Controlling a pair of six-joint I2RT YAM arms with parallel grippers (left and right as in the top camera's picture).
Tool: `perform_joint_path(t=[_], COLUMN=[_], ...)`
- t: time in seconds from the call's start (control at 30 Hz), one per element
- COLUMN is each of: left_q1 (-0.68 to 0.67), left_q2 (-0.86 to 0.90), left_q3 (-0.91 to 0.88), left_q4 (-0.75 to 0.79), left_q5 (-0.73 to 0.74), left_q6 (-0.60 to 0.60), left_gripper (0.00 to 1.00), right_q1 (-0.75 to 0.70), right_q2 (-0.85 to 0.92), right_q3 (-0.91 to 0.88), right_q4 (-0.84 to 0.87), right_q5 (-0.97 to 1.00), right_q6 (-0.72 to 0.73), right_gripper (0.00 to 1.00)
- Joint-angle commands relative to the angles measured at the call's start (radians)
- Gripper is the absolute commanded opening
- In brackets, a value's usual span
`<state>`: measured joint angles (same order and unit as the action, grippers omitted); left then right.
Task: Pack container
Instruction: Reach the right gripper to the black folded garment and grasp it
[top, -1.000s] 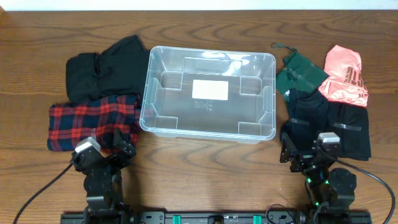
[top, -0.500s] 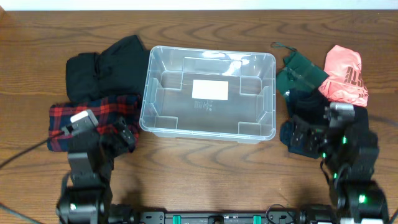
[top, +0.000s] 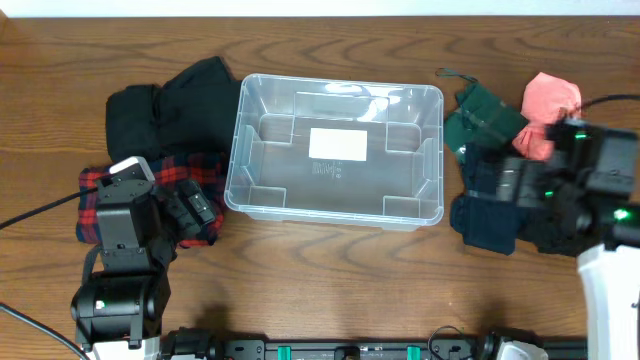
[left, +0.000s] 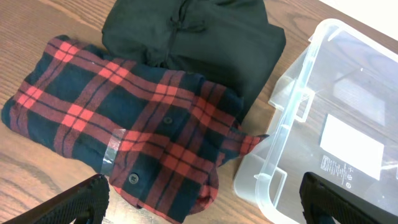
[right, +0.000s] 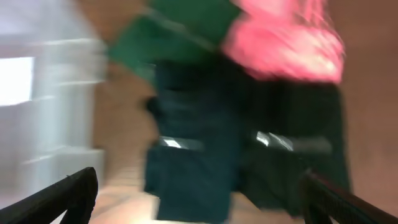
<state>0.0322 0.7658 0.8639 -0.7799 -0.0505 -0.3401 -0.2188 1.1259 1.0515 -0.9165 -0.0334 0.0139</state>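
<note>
Next I should move my right gripper to the right in the overhead view, turning and lowering it onto the black garment's edge (right: 337, 146) opposite the bin, which borders bare table.
The container (top: 233, 170) is a clear plastic bin with a white label on its base, empty, at the table's middle. It also shows in the left wrist view (left: 292, 118) and, blurred, in the right wrist view (right: 56, 81). My left gripper (top: 195, 208) is open and empty above the right end of a red plaid shirt (top: 100, 195), just left of the bin; its fingers (left: 199, 205) frame the shirt (left: 124, 124). My right gripper (top: 505, 182) is open and empty above a dark navy garment (top: 485, 225), right of the bin; its view (right: 199, 199) is motion-blurred.
A black garment (top: 170, 110) lies behind the plaid shirt (left: 199, 31). On the right lie a green garment (top: 480, 115), a pink garment (top: 550, 100) and a black garment (top: 555, 235). Cables trail from both arms.
Both arms have moved away from the front edge. The left gripper now hangs over the plaid shirt and the right over the dark clothes pile. The clothes and the bin have not moved.
</note>
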Motion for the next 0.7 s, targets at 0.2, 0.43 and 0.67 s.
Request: perform_joint_path(t=[0.2, 0.43, 0.67], left_q1=[0.006, 0.006, 0.006], left_q2=[-0.003, -0.003, -0.003], left_q3=[0.020, 0.020, 0.020], left_q4=[-0.001, -0.001, -0.001], left_q5=[0.006, 0.006, 0.006], left_q6=[0.002, 0.002, 0.002], left_gripper=[0.98, 0.98, 0.98], right_q1=[-0.402, -0.537, -0.563], right_q2=[0.164, 0.304, 0.485], right_q3=[0.012, 0.008, -0.014], right_q4=[0.026, 0.108, 0.217], right_q5=[-0.031, -0.088, -0.159], right_q6=[0.097, 0.077, -0.012], right_gripper=[0.99, 0.99, 0.99])
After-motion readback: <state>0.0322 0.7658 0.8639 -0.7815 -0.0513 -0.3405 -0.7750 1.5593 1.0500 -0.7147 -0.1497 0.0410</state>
